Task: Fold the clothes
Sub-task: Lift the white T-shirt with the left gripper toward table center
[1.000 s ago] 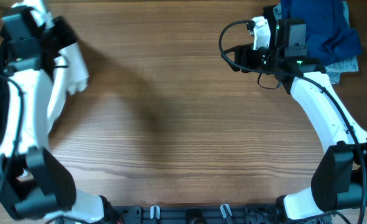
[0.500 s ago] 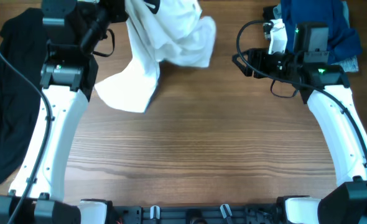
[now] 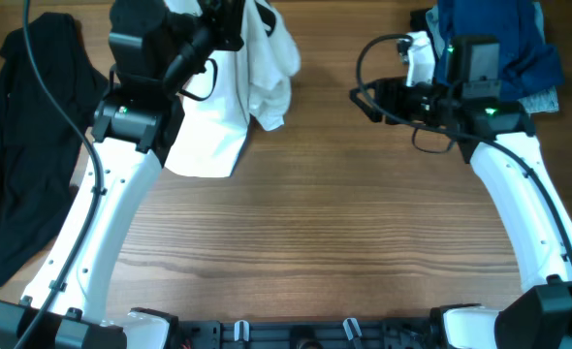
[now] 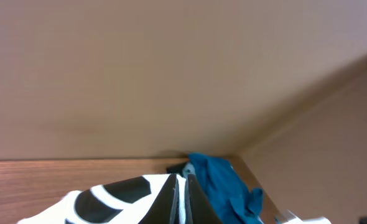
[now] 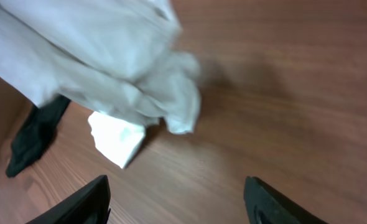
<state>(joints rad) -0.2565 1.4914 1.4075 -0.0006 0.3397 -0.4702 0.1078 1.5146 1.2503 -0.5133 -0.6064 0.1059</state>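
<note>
I should lower my left gripper next toward the tabletop (image 3: pixel 315 63) beside the drooping bunch and let go of the fabric, because the lower part of the white T-shirt already rests on the wood.
My left gripper (image 3: pixel 230 17) is at the back of the table, shut on the white T-shirt (image 3: pixel 208 126). The shirt hangs from it, its lower part resting on the wood and a bunch (image 3: pixel 271 73) drooping to the right. In the left wrist view the fingers (image 4: pixel 185 200) pinch white fabric, with black print (image 4: pixel 118 198) beside them. My right gripper (image 3: pixel 378 95) stands open to the right of the shirt, pointing at it, with nothing inside. The right wrist view shows the hanging shirt (image 5: pixel 109 68) ahead of the open gripper (image 5: pixel 180 205).
A black garment (image 3: pixel 15 155) lies spread along the left edge, also seen as the black garment (image 5: pixel 37 134). A heap of blue clothes (image 3: pixel 499 39) sits at the back right behind my right arm, with a pale piece (image 3: pixel 538 100) under it. Blue fabric (image 4: pixel 221 186) shows past the left fingers.
My left arm has swung from the far left to the back centre, carrying the white T-shirt with it. The shirt now trails on the wood. My right gripper has barely moved.
</note>
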